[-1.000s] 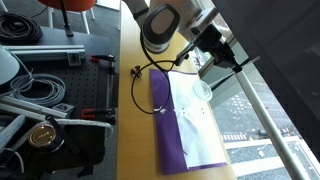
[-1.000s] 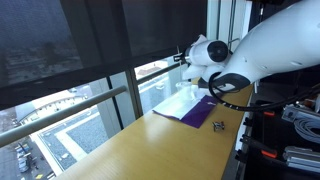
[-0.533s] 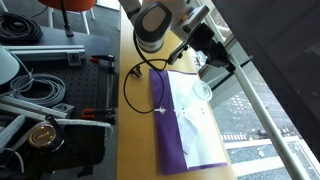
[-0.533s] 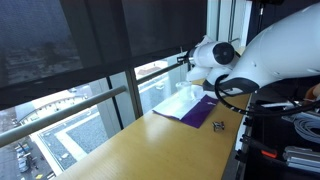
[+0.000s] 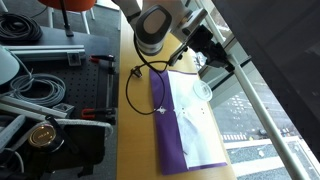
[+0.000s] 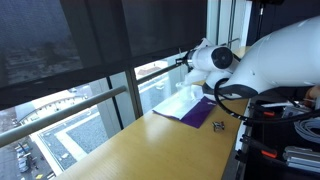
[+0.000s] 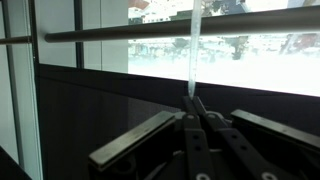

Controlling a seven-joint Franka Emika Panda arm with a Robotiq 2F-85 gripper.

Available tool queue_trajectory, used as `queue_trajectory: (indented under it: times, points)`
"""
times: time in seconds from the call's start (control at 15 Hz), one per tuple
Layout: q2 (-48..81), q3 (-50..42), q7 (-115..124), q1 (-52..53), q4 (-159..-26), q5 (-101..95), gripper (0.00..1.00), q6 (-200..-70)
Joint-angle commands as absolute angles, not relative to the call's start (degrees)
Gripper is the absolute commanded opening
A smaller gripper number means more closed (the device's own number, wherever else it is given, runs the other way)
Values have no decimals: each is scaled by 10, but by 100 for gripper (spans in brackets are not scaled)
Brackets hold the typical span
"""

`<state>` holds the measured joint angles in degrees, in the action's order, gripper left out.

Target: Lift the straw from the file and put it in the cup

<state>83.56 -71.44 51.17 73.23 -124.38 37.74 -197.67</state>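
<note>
Next, my gripper carries the thin pale straw slightly down toward the clear cup (image 5: pixel 203 91), then releases the straw.
My gripper (image 5: pixel 222 56) is shut on a thin pale straw (image 7: pixel 194 50). In the wrist view the straw sticks straight out from between the closed fingertips (image 7: pixel 194 100) toward the window. The gripper hangs above the table's window edge, just past the clear cup (image 5: pixel 203 91). The cup stands on the pale front of the purple file (image 5: pixel 186 130), near its far corner. The file lies flat on the wooden table and also shows in an exterior view (image 6: pixel 183 106). The gripper (image 6: pixel 187 59) is above the file there. I cannot make out the cup in that view.
A black cable (image 5: pixel 133 95) loops from the arm over the wooden table (image 5: pixel 135 130). A small black clip (image 5: pixel 134 70) lies near the file, also in an exterior view (image 6: pixel 218 124). A window rail (image 7: pixel 180 36) runs close ahead of the gripper. Cluttered equipment (image 5: pixel 45 90) lies beside the table.
The arm has swung slightly, its body shifting across the table and the cable loop moving with it. The gripper stays shut on the straw near the window.
</note>
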Motion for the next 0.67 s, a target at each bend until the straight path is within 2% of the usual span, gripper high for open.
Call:
queue_trajectory:
  times: [0.0, 0.6]
  points:
    - [867, -727, 526, 721, -1215, 393, 0, -1963]
    - [865, -724, 528, 683, -1183, 390, 0, -1955]
